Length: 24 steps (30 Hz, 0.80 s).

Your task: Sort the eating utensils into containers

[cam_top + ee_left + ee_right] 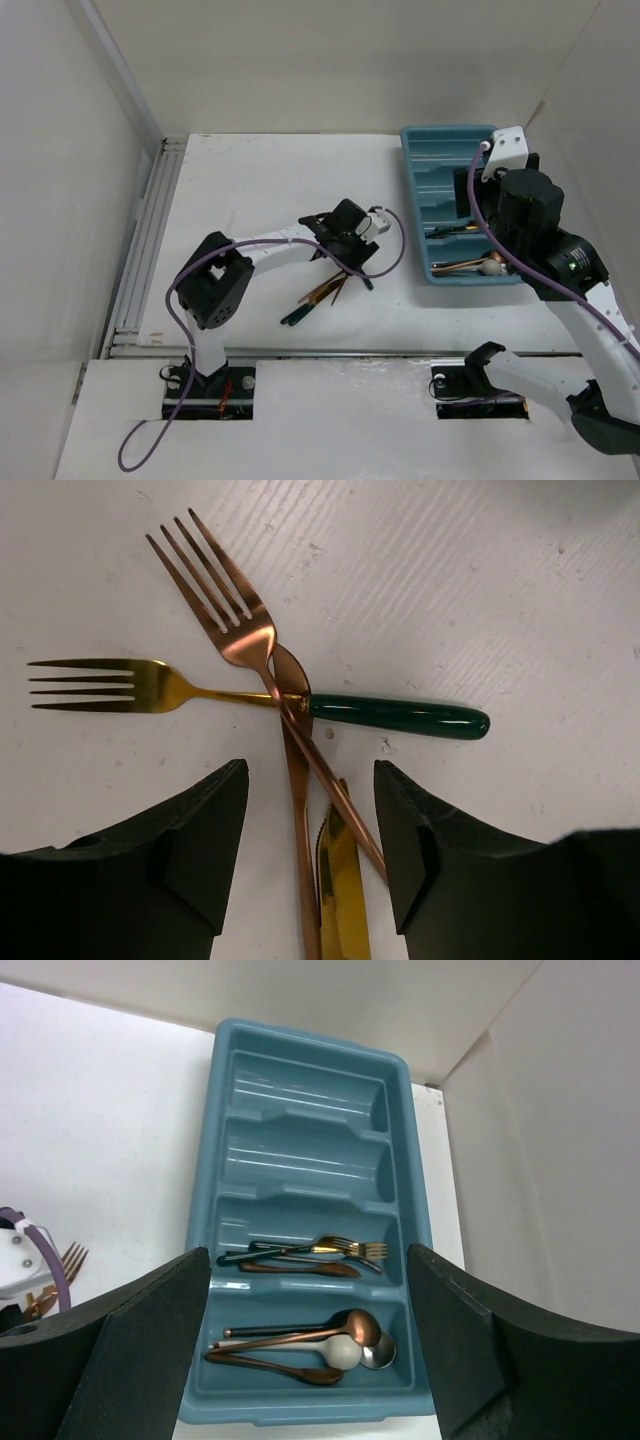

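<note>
The copper fork is on top, so the left gripper will next go down and close on the copper fork's handle (pixel 346 277) beside the spot where it crosses the gold fork.
A small pile of utensils (pixel 322 295) lies on the table under my left gripper (pixel 345 262). In the left wrist view, a copper fork (pixel 225 600) crosses a gold fork with a dark green handle (pixel 400 716). A gold serrated knife (pixel 342 890) and a copper handle (pixel 298 830) lie between my open fingers. My left gripper (pixel 310 865) is empty, just above them. The teal tray (pixel 210 1200) sits below my right gripper (pixel 310 1360), which is open and empty. Its nearest slot holds several spoons (pixel 345 1338), the slot behind holds forks (pixel 345 1250), and the two far slots hold nothing.
White enclosure walls stand at the left, back and right. An aluminium rail (pixel 145 240) runs along the table's left edge. Purple cables (pixel 390 262) loop off both arms. The tray (pixel 440 150) sits at the back right corner, near the wall.
</note>
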Motion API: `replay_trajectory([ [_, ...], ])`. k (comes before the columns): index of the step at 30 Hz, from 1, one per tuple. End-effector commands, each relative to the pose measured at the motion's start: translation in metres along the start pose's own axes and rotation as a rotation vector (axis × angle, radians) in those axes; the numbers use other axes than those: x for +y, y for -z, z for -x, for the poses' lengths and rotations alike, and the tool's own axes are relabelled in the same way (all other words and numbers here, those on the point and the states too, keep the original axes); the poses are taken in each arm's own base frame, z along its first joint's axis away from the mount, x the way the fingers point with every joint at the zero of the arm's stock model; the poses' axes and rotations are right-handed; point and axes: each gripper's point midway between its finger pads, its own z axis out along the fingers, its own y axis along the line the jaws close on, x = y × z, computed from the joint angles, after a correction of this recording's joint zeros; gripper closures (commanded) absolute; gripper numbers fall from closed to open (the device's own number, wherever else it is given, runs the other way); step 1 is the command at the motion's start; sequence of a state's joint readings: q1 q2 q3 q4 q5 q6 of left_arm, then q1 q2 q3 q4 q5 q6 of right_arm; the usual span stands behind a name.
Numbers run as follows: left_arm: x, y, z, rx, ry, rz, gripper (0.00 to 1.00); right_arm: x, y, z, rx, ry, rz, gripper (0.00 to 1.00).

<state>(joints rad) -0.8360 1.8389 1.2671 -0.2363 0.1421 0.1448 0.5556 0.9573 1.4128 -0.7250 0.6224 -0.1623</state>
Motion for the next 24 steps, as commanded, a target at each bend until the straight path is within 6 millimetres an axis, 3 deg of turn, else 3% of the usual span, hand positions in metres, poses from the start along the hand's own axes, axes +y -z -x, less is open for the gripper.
replay_trajectory([
  [1, -0.005, 0.002, 0.014, -0.043, -0.008, -0.042, 0.50, -0.010, 0.011, 0.030, -0.095, -0.081, -0.001, 0.16],
  [4, -0.002, -0.008, 0.016, -0.040, -0.008, -0.033, 0.51, -0.010, 0.011, 0.025, -0.079, -0.081, 0.002, 0.16],
  [12, 0.003, -0.034, -0.016, 0.075, -0.014, -0.016, 0.72, -0.026, 0.023, 0.021, -0.077, -0.106, -0.050, 0.16],
  [18, 0.004, -0.036, -0.004, 0.065, 0.004, -0.014, 1.00, -0.029, 0.024, 0.018, -0.067, -0.101, -0.070, 0.16],
  [21, 0.003, -0.029, 0.002, 0.063, 0.014, -0.014, 1.00, -0.028, 0.021, 0.017, -0.059, -0.086, -0.070, 0.16],
  [24, 0.005, -0.015, 0.024, 0.024, 0.010, -0.001, 1.00, -0.027, 0.020, 0.017, -0.060, -0.075, -0.070, 0.16],
])
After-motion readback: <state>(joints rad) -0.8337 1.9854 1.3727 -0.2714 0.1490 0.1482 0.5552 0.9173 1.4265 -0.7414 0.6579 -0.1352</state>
